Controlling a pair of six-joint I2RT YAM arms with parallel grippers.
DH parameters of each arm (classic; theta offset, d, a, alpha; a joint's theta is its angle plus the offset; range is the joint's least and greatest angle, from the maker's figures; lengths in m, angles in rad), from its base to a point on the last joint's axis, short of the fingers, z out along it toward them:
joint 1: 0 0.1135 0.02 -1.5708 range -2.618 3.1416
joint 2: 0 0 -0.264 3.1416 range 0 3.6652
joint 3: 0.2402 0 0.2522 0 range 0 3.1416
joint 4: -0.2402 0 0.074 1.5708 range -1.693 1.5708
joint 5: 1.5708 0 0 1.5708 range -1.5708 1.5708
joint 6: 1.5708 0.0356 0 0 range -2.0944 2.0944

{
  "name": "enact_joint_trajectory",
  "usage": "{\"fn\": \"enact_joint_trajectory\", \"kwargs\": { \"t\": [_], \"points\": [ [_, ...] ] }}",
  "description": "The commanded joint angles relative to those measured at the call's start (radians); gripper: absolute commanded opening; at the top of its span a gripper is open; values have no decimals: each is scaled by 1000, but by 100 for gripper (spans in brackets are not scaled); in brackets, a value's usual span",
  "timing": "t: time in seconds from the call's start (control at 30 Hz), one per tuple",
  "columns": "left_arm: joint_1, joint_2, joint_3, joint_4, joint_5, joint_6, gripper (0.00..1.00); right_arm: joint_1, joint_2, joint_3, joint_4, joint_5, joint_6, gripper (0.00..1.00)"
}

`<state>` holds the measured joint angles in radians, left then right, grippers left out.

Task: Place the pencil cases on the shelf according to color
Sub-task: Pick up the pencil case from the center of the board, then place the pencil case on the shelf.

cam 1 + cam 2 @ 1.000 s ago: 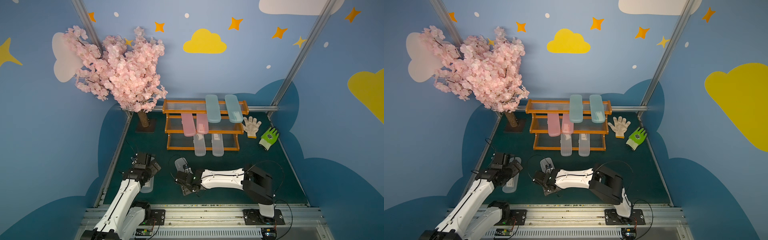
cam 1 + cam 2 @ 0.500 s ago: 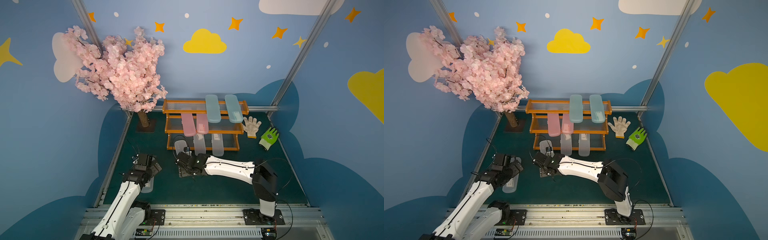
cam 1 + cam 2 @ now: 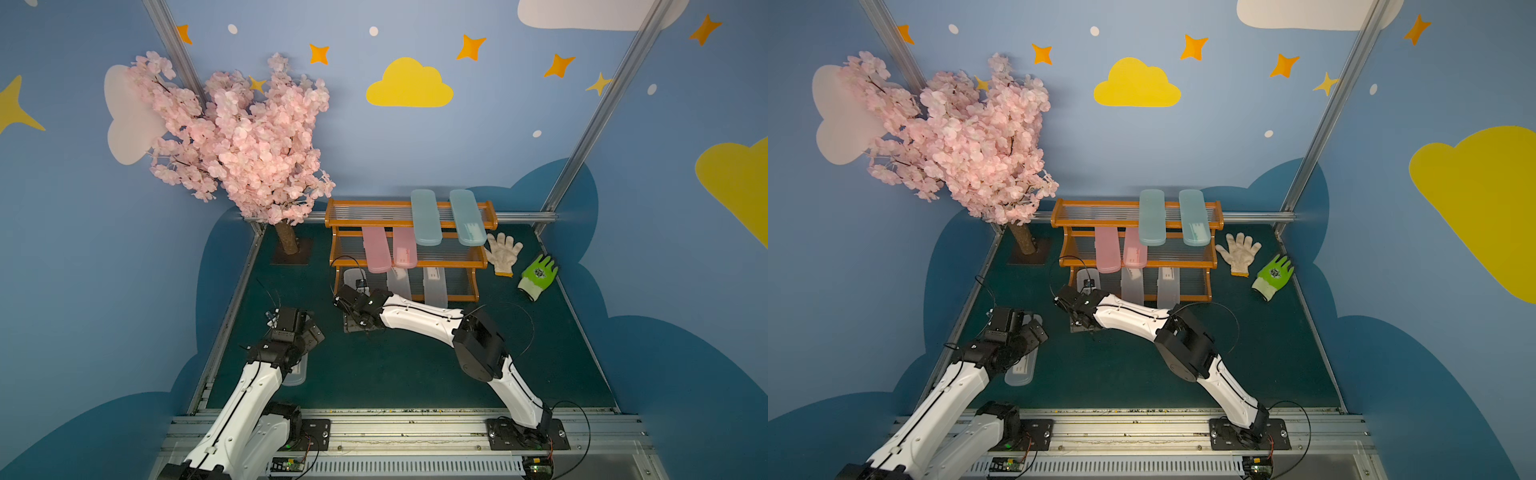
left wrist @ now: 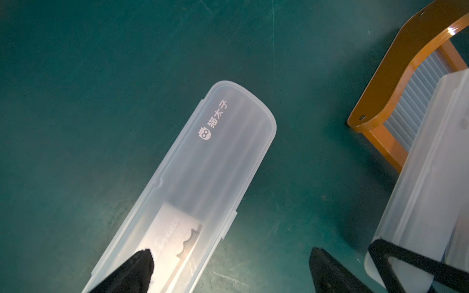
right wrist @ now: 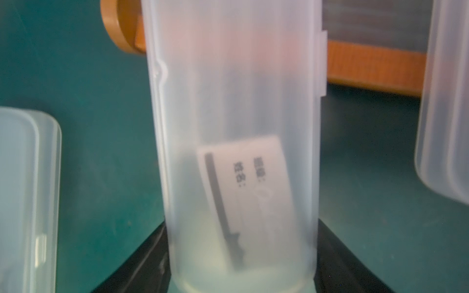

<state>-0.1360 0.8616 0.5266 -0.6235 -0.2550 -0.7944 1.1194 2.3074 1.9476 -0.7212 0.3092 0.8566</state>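
My right gripper should push the clear pencil case outward across the bottom level's front bar and then let go, because only the far end of the case reaches over.
The orange-framed shelf [image 3: 478, 262] holds two pale blue pencil cases [image 3: 426, 216] on its top tier, two pink ones [image 3: 376, 249] on the middle tier and two clear ones [image 3: 435, 284] on the bottom tier. My right gripper [image 5: 238, 266] is shut on the near end of a clear pencil case [image 5: 236, 101]. The far end of that case [image 3: 352, 277] reaches over the left end of the bottom tier. My left gripper [image 4: 232, 256] hangs open above another clear case [image 4: 215, 157] lying flat on the green mat. One of its fingers [image 4: 142, 263] is over that case's label, the other over the mat.
A pink blossom tree [image 3: 241, 141] stands at the back left on a brown base [image 3: 291, 251]. A white glove [image 3: 503, 251] and a green glove [image 3: 538, 274] lie to the right of the shelf. Metal rails edge the green mat [image 3: 415, 365].
The right arm has carried its clear case from the front middle of the mat up to the shelf's lower left end. The left gripper has stayed open over the floor case.
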Motion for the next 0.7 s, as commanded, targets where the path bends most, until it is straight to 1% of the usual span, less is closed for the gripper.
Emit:
{"fn": "enact_joint_trajectory", "kwargs": {
  "t": [0.0, 0.2, 0.3, 0.33, 0.37, 0.4, 0.43, 0.5, 0.57, 0.6, 0.67],
  "points": [
    [-2, 17, -13, 22, -15, 23, 100, -9, 39, 78, -9, 69, 8, 48],
    [-4, 80, -13, 40, -10, 29, 100, -28, 116, 181, -7, 56, 24, 48],
    [-4, 104, -12, 39, -4, 29, 100, -44, 145, 222, 0, 29, 23, 49],
    [-4, 109, -10, 37, -4, 29, 100, -48, 151, 233, 3, 18, 21, 53],
    [-3, 111, -8, 37, 0, 29, 100, -52, 154, 242, 6, 8, 18, 60],
    [-4, 114, -7, 35, 3, 29, 100, -56, 154, 247, 17, -13, 7, 70],
    [-3, 117, -8, 35, 5, 26, 100, -59, 149, 247, 31, -36, 1, 78],
    [-3, 124, -11, 36, 14, 26, 100, -60, 134, 247, 44, -60, 4, 87],
    [-3, 136, -6, 27, 18, 23, 100, -53, 105, 237, 42, -63, 2, 94],
    [-5, 141, -3, 24, 18, 21, 100, -48, 84, 226, 42, -63, 1, 98],
    [-5, 148, 1, 17, 16, 19, 100, -38, 42, 195, 43, -63, 1, 99]
  ]
}}
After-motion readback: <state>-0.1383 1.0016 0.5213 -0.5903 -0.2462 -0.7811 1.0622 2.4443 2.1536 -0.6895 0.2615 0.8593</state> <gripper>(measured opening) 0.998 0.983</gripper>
